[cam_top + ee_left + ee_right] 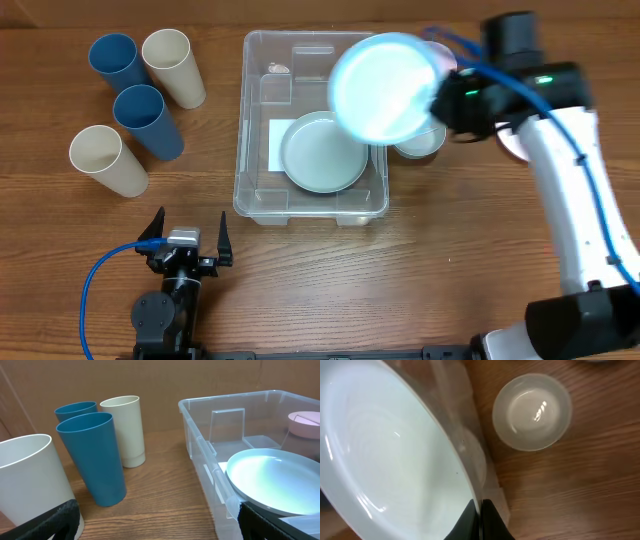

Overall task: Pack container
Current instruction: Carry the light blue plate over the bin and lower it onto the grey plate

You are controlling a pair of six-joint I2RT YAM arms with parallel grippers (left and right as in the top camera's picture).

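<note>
The container's pale plate (324, 154) (476, 456) is below my right gripper, on the left in the overhead view. My right gripper will next go down to that side and let go of the light blue plate's rim.
The clear container (250, 130) stands mid-table with a white label on its base; it also shows in the left wrist view (200, 445). A pale plate (322, 152) lies inside it and shows in the left wrist view (272, 480). My right gripper (480, 517) is shut on the rim of a second pale blue plate (385, 88), held tilted above the container's right side; the plate fills the left half of the right wrist view (390, 455). My left gripper (187, 240) is open and empty near the front edge, left of the container.
Two blue cups (148, 120) and two cream cups (105, 160) stand at the left; they also show in the left wrist view (95, 455). A small pale bowl (531, 411) sits on the table right of the container. A pink thing (305, 424) shows beyond the container.
</note>
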